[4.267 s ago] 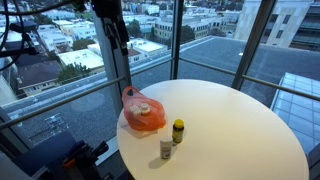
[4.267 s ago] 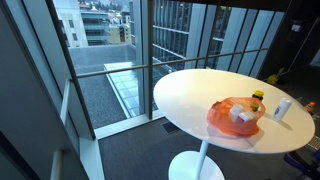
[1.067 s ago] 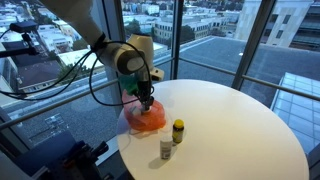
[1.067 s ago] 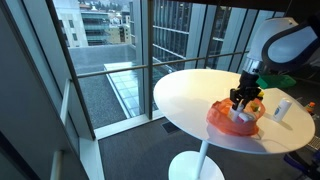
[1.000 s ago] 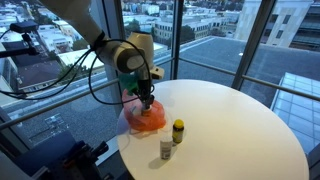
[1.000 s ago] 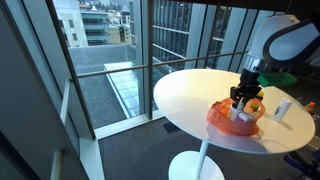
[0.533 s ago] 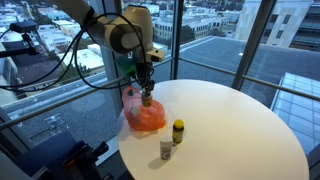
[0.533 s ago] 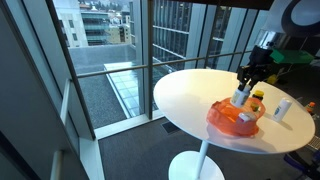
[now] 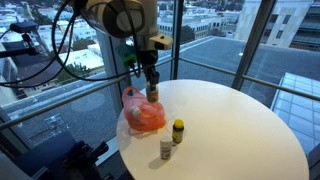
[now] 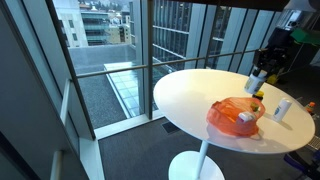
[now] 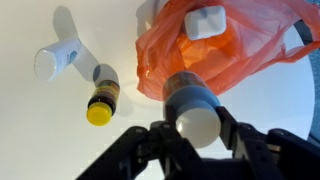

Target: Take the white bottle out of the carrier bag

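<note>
I should move my gripper over bare tabletop between bag and yellow-capped bottle, up and left in the wrist view, then lower and release.
My gripper [image 9: 152, 88] is shut on the white bottle [image 9: 152, 94] and holds it in the air above the orange carrier bag [image 9: 143, 117], which lies on the round white table [image 9: 230, 130]. In the wrist view the bottle [image 11: 195, 105] shows a white cap and a blue band, clamped between the black fingers [image 11: 232, 122] of the gripper [image 11: 198, 122], with the bag [image 11: 240, 50] below it. Another white item [image 11: 208, 22] lies inside the bag. From the side, the gripper [image 10: 258, 74] and bottle [image 10: 257, 79] hang clear of the bag [image 10: 232, 115].
A dark bottle with a yellow cap [image 9: 178, 131] and a small white bottle [image 9: 166, 148] stand on the table near the bag; both also show in the wrist view, the yellow-capped bottle [image 11: 100, 100] and the small white bottle [image 11: 55, 60]. Glass walls and a railing [image 9: 60, 95] surround the table.
The gripper has risen out of the bag with the white bottle in it and now hangs well above the bag. The bag and the two standing bottles have not moved.
</note>
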